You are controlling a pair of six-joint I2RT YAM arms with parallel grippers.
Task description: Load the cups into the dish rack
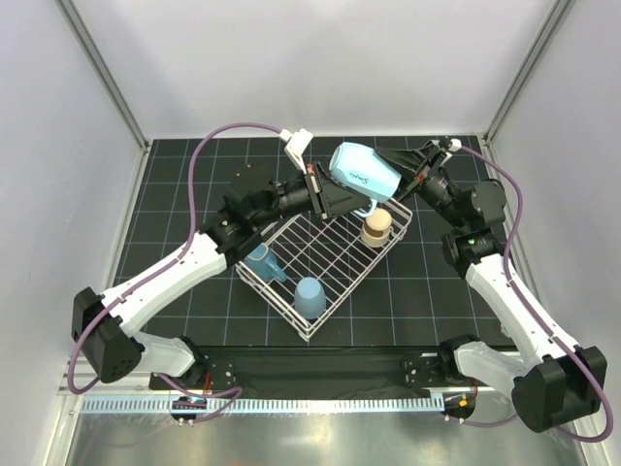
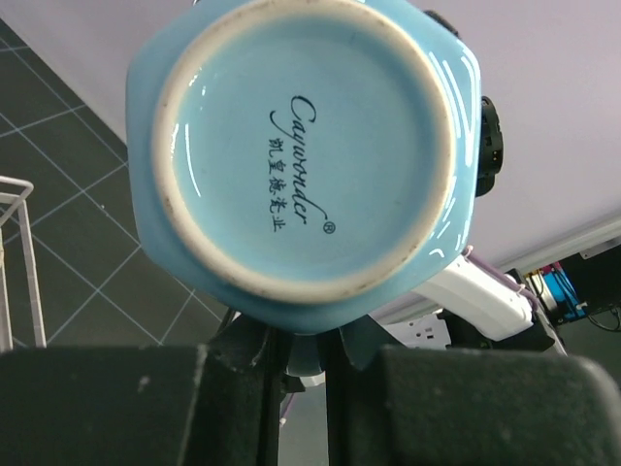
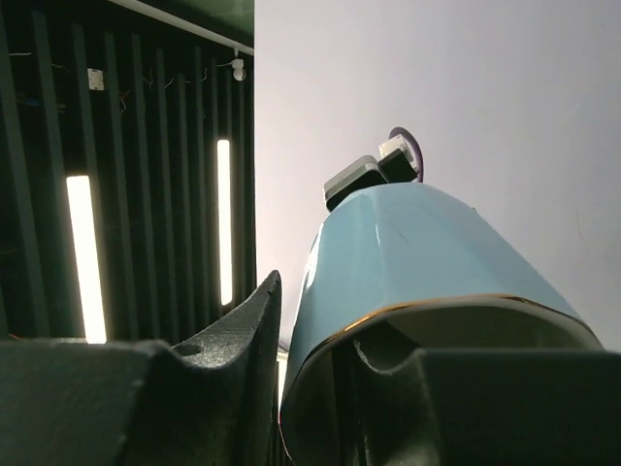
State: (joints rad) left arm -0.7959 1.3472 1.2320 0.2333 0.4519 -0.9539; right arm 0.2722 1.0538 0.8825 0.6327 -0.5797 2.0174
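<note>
The left gripper tilts next, then brings the mug down to the left in the top view, since the rack's bare wires lie below it on that side.
A pale blue handled mug (image 1: 364, 170) hangs on its side in the air over the far corner of the white wire dish rack (image 1: 335, 248). My left gripper (image 1: 340, 199) is shut on its handle from below; the left wrist view shows the mug's base (image 2: 301, 155) above that gripper (image 2: 306, 359). My right gripper (image 1: 403, 180) is letting go of the mug's rim (image 3: 417, 252), one finger inside and one outside (image 3: 320, 311). In the rack are a blue handled mug (image 1: 262, 262), a light blue tumbler (image 1: 310, 296) and a beige cup (image 1: 375, 229). The dark and clear cups are out of view.
The rack stands diagonally on the black grid mat (image 1: 184, 194), and one of its corners shows in the left wrist view (image 2: 24, 252). Grey walls enclose the table on the left, back and right.
</note>
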